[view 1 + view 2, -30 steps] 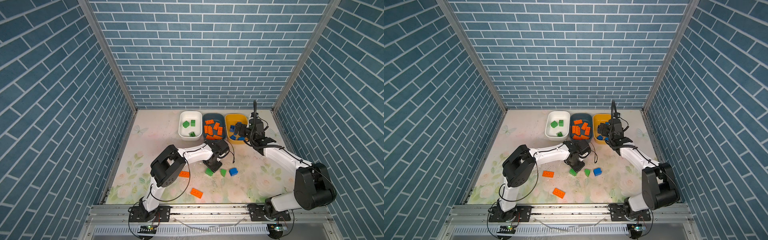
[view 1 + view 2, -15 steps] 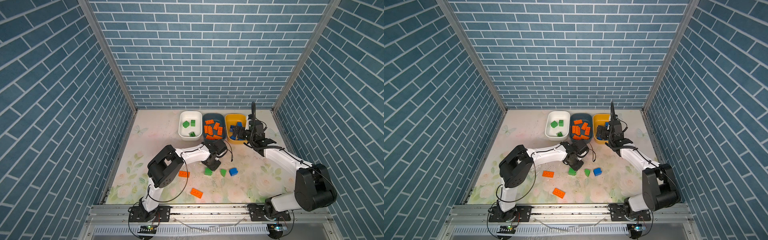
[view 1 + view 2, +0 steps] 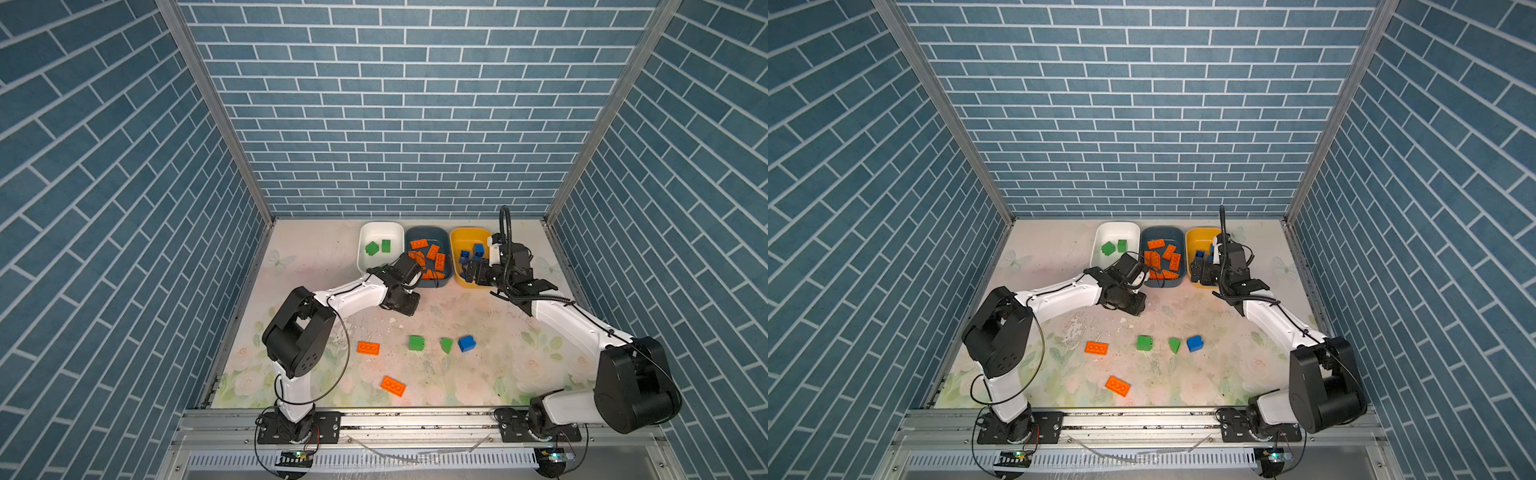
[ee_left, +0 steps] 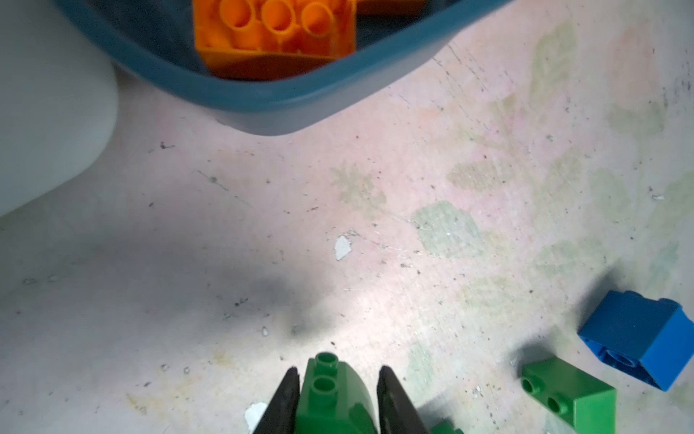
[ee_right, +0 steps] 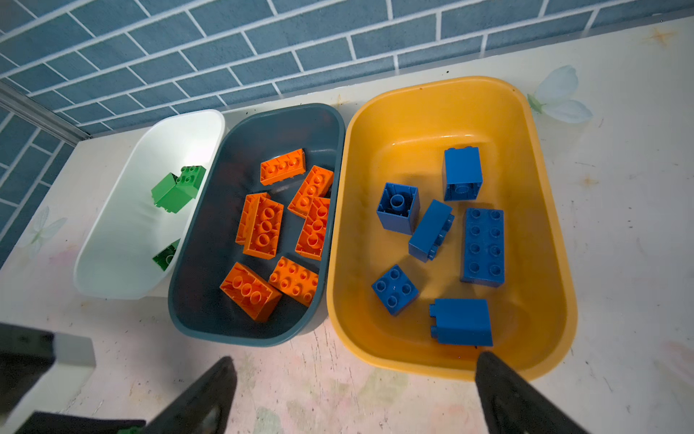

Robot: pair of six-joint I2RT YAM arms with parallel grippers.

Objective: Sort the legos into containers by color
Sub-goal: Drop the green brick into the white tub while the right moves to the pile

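My left gripper carries the sloped lego up and outward next, as the white container lies outward. It then releases the lego over the bottom of the white container [image 3: 380, 230] holding green legos.
My left gripper [image 4: 338, 390] is shut on a green sloped lego [image 4: 334, 398], held over the table in front of the dark teal container [image 4: 263, 101]. In both top views its wrist [image 3: 405, 305] [image 3: 1133, 305] hides the jaws. My right gripper [image 5: 355, 359] is open and empty at the near rim of the yellow container [image 5: 544, 233], which holds several blue legos [image 5: 482, 246]. The teal container [image 3: 428, 230] holds several orange legos [image 5: 263, 227]. The white container [image 3: 380, 230] holds green legos [image 5: 176, 188].
Loose on the table lie two orange plates [image 3: 368, 347] [image 3: 392, 386], a green block [image 3: 416, 343], a green sloped piece [image 3: 446, 344] and a blue block [image 3: 466, 343]. Tiled walls close in the back and sides. A metal rail [image 3: 415, 419] runs along the front.
My left gripper has shut on the green lego and moved back and left, toward the containers. My right gripper stays open and has barely shifted.
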